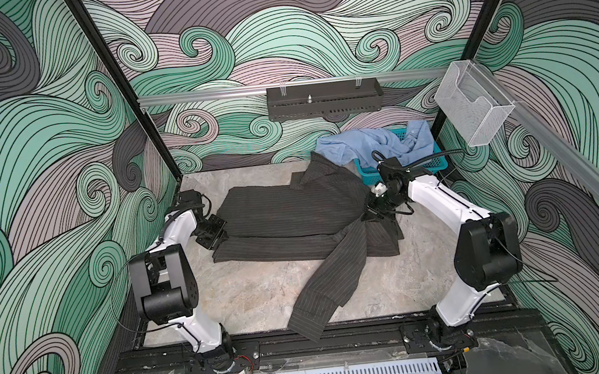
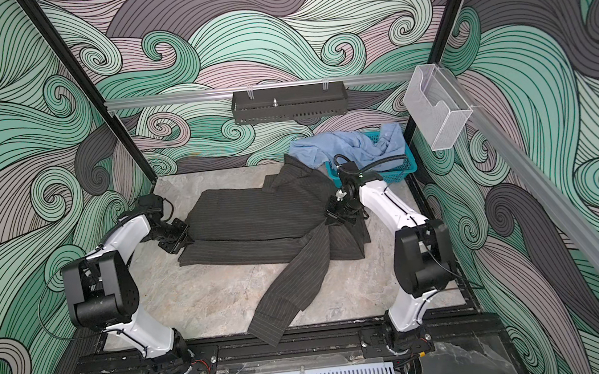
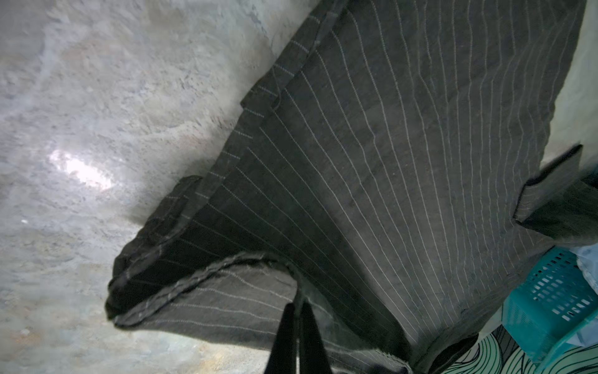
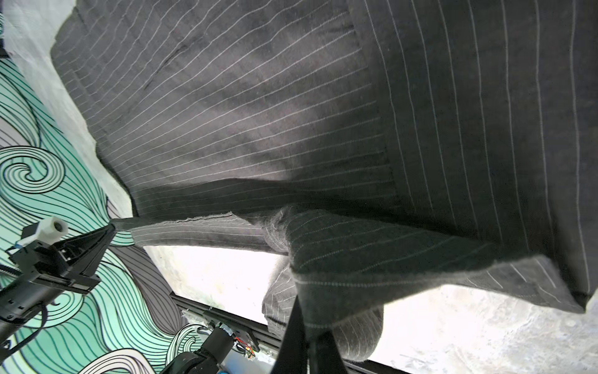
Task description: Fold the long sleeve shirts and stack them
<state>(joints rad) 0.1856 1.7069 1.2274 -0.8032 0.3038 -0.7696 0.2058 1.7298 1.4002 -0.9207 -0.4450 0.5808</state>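
Observation:
My left gripper brings the held hem down onto the shirt's body just beneath it next and releases. This end of the shirt still stands raised above the cloth.
The charcoal pinstriped shirt lies across the marble table, partly folded lengthwise. One sleeve trails over the front edge. My left gripper is shut on the shirt's hem at its left end, which is lifted a little. My right gripper is shut on bunched cloth of the same shirt at its right end, near the shoulder. The light blue shirt lies crumpled over the teal basket at the back right.
A black perforated shelf hangs on the back rail. A white metal mesh holder hangs on the right rail. A black frame rail runs along the table's front edge. Bare marble shows in front of the shirt.

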